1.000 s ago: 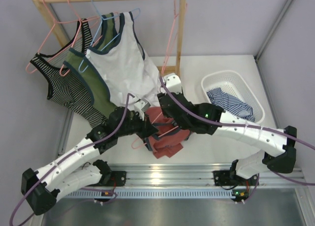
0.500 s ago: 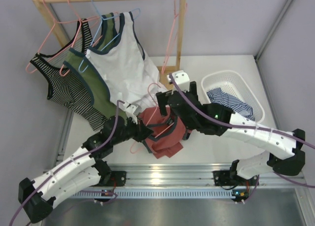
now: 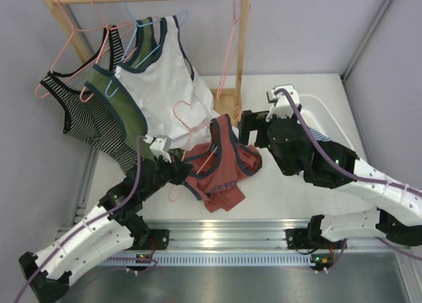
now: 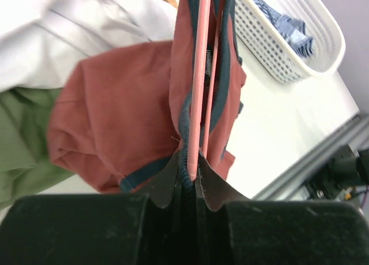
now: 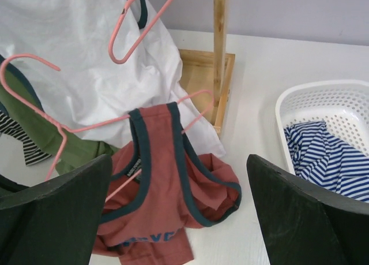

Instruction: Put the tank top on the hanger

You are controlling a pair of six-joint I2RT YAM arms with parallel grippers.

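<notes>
The left gripper will next carry the pink hanger [image 3: 191, 128] up and outward, hook it on the rack's bar beside the blue hanger and let go, since that part of the bar is empty.
The rust-red tank top [image 3: 221, 166] with navy trim has both shoulder straps on the pink wire hanger [image 3: 191, 128]; the rest of it is bunched on the table. My left gripper [image 3: 177, 171] is shut on the hanger's wire and the shirt's navy trim, seen close in the left wrist view [image 4: 191, 161]. My right gripper [image 3: 247, 128] is open and empty, drawn back to the right of the shirt. In the right wrist view the tank top [image 5: 164, 201] drapes over the hanger [image 5: 86, 126] between my spread fingers.
A wooden rack [image 3: 239, 45] at the back holds striped, olive-green and white tank tops [image 3: 168, 92] on hangers. A white basket [image 3: 310, 118] with a blue striped garment stands at the right. A metal rail [image 3: 224, 237] runs along the near edge.
My right gripper has let go of the shirt, opened and pulled back to the right. The hanger has moved a little left with both shirt straps over it. My left arm has shifted a little left.
</notes>
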